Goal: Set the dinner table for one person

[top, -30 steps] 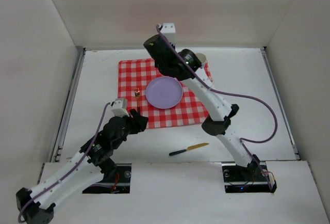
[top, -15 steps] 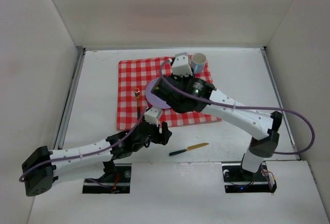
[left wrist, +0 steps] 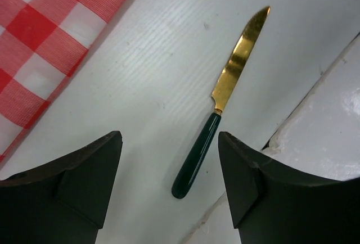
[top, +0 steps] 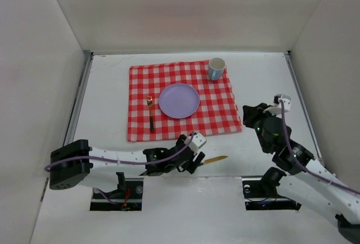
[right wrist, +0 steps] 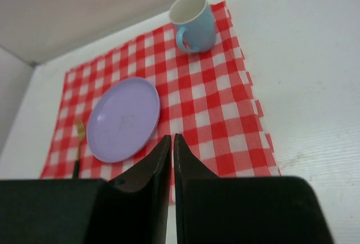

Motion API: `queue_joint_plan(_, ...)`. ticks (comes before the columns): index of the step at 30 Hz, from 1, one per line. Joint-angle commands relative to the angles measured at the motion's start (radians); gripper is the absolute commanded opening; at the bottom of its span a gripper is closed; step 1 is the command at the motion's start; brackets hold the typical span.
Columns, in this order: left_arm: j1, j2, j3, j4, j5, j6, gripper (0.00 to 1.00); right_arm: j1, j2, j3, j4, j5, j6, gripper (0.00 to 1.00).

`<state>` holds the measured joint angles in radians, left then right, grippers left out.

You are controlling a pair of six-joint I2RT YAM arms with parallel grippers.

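Observation:
I should lower my left gripper toward the knife's dark green handle next. Then I should close its open fingers on that handle.
On the white dinner table lies a red-and-white checked cloth with a purple plate, a fork left of the plate and a blue mug at its far right corner. A knife with a gold blade and dark green handle lies near the front edge. My left gripper hangs open just above the handle, one finger on each side. My right gripper is shut on nothing, right of the cloth, and faces the plate and mug.
White walls enclose the table on three sides. A raised white ledge runs along the front edge right beside the knife. Both arm bases sit in slots in that ledge.
My right arm has pulled back from the mug and cloth to the table's right side, and its jaws are shut. My left arm has swung right to the knife, with its jaws wider.

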<state>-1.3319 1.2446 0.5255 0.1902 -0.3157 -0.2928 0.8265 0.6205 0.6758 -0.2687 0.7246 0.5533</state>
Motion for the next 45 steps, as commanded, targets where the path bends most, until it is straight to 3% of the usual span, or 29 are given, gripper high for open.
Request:
queue_joint_plan(1, -0.025, 0.039, 0.051, 0.015, 0.021, 0.047, 0.67, -0.158, -0.089, -0.125, 0.178, -0.227, 0.144, 0.10)
queue_joint_plan(6, -0.033, 0.090, 0.070, -0.017, 0.038, 0.049, 0.66, -0.397, -0.192, -0.263, 0.186, -0.456, 0.204, 0.17)
queue_joint_plan(9, -0.034, 0.110, 0.077, -0.032, 0.052, 0.055, 0.64, -0.457, -0.228, -0.304, 0.206, -0.498, 0.227, 0.20)
queue_joint_plan(15, -0.028, 0.160, 0.083, -0.046, 0.102, 0.053, 0.56, -0.424, -0.147, -0.308, 0.241, -0.498, 0.218, 0.29)
queue_joint_plan(19, -0.036, 0.205, 0.094, -0.044, 0.124, 0.053, 0.51, -0.435, -0.142, -0.328, 0.264, -0.504, 0.230, 0.42)
queue_joint_plan(23, -0.025, 0.249, 0.110, -0.047, 0.142, 0.058, 0.46, -0.448, -0.163, -0.334, 0.270, -0.507, 0.237, 0.45)
queue_joint_plan(29, -0.037, 0.288, 0.134, -0.072, 0.161, 0.057, 0.16, -0.448, -0.160, -0.334, 0.260, -0.501, 0.235, 0.46)
queue_joint_plan(31, -0.048, 0.289, 0.142, -0.096, 0.170, 0.055, 0.12, -0.451, -0.162, -0.334, 0.260, -0.498, 0.235, 0.46)
queue_joint_plan(37, -0.074, 0.208, 0.179, -0.126, 0.213, 0.050, 0.09, -0.470, -0.166, -0.328, 0.255, -0.485, 0.237, 0.47)
queue_joint_plan(45, -0.007, 0.050, 0.238, -0.068, 0.211, 0.037, 0.08, -0.487, -0.188, -0.325, 0.235, -0.472, 0.243, 0.47)
